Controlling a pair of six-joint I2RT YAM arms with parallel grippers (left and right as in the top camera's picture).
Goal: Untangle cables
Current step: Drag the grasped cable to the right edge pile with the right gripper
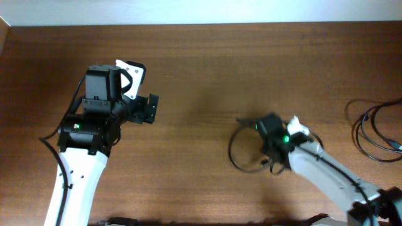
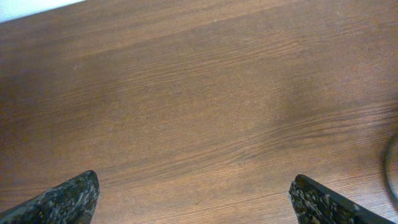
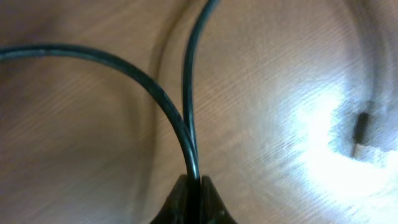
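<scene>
Next, my right gripper moves outward and to the right in the overhead view and releases over the other black cable (image 1: 377, 110), since that one already lies aside.
A thin black cable (image 1: 233, 150) forms a loose loop on the wood table at centre right. My right gripper (image 1: 271, 145) sits on the loop's right side and is shut on it. In the right wrist view two strands of the cable (image 3: 180, 118) run side by side into the closed jaws (image 3: 194, 182); a small dark plug (image 3: 359, 127) lies at the right. Another black cable (image 1: 372, 129) lies looped at the far right edge. My left gripper (image 1: 151, 108) is open and empty over bare wood at the left; its wrist view shows both fingertips wide apart (image 2: 193, 199).
A sliver of cable (image 2: 392, 168) shows at the right edge of the left wrist view. The table's far edge runs along the top of the overhead view. The arms' own thicker black cables hang beside each arm.
</scene>
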